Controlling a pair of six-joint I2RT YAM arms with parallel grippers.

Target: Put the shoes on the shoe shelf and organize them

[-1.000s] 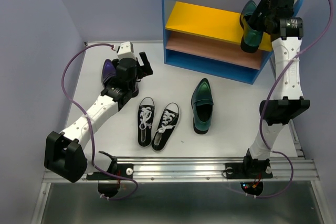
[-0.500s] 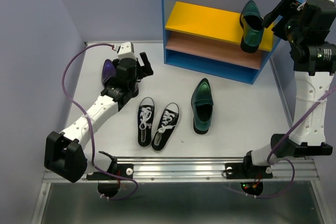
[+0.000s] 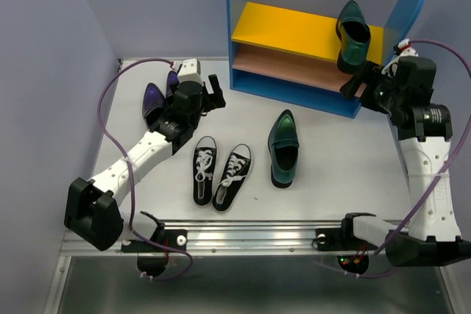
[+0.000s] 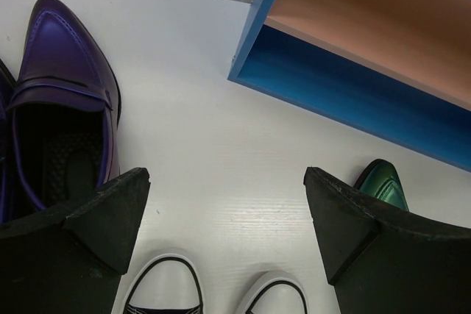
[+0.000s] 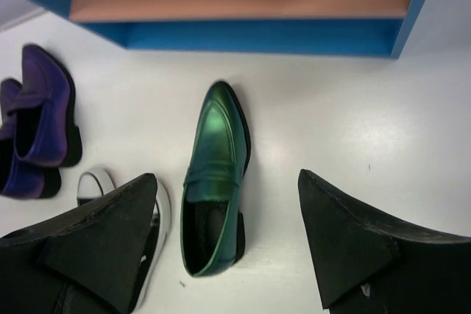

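I will next move my right gripper down, back and to the left in the top view, astride the lower green loafer's nearer rim [image 3: 297, 157] [image 5: 231, 220], because the loafer's opening has room for one finger.
The shoe shelf [image 3: 237, 12] stands at the back. One green loafer [image 3: 352, 36] rests on the right end of its yellow board [image 3: 287, 26], heel toward the front. The other green loafer [image 3: 284, 148] lies on the table and also shows in the right wrist view [image 5: 217, 170]. The black sneakers [image 3: 221, 173] sit side by side left of it. The purple shoes [image 3: 156, 97] lie at the far left, one clear in the left wrist view [image 4: 62, 101]. My left gripper [image 3: 213, 90] [image 4: 228, 211] is open and empty between purple shoes and shelf. My right gripper [image 3: 358, 81] [image 5: 228, 211] is open and empty in front of the shelf's right end.
The shelf's tan middle board [image 4: 368, 20] and blue base [image 5: 243, 34] hold nothing that shows. The sneaker toes [image 4: 165, 288] lie just below my left fingers. A wall runs along the table's left side. The metal rail [image 3: 294, 237] marks the near edge.
My right gripper has let go of the green loafer on the yellow board and drawn back down in front of the shelf. My left gripper has moved only slightly right, still beside the purple shoes.
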